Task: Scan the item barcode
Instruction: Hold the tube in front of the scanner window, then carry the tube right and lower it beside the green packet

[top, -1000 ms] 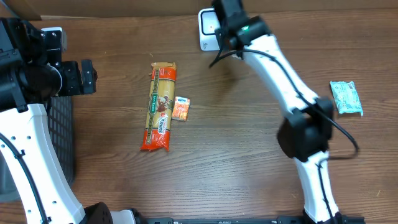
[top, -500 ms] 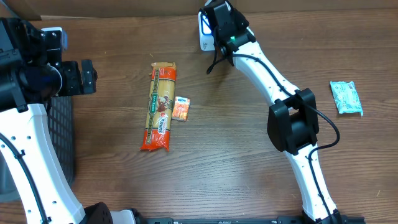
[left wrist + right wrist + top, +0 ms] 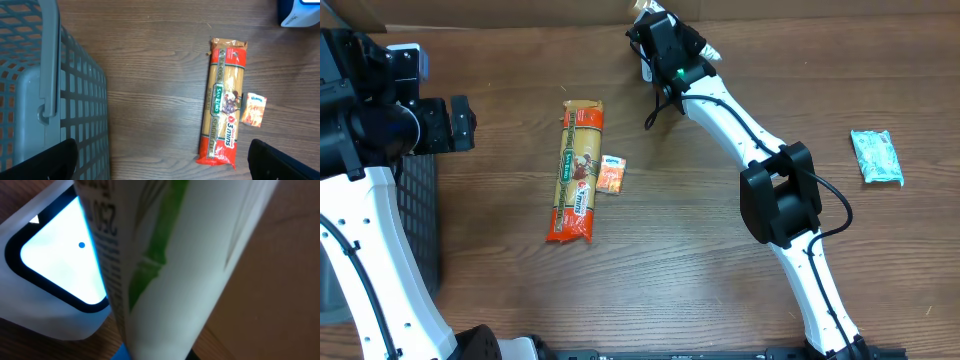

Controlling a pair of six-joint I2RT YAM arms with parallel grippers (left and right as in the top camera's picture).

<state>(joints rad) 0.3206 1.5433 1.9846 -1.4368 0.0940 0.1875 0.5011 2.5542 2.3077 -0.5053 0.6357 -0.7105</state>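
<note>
My right gripper should next move back and down beside the teal packet to release its tube, as bare tabletop is to its right in the overhead view.
A white and green tube [image 3: 175,270] with printed text fills the right wrist view, held right beside the lit window of the white scanner [image 3: 55,255]. My right gripper [image 3: 660,40] is shut on this tube at the table's far edge, above the scanner, whose body the arm mostly hides from overhead. Its fingers are hidden behind the tube. The scanner's corner [image 3: 300,12] shows in the left wrist view. My left gripper [image 3: 162,165] hangs open and empty at the left, high above the table beside the basket.
A long pasta packet [image 3: 576,172] and a small orange packet [image 3: 611,175] lie mid-table. At the right edge lies a teal packet [image 3: 876,157]. A grey mesh basket [image 3: 50,100] stands at the left, under the left arm.
The right gripper has moved left and slightly toward the near edge with the tube, and now covers most of the scanner. The left arm has not moved.
</note>
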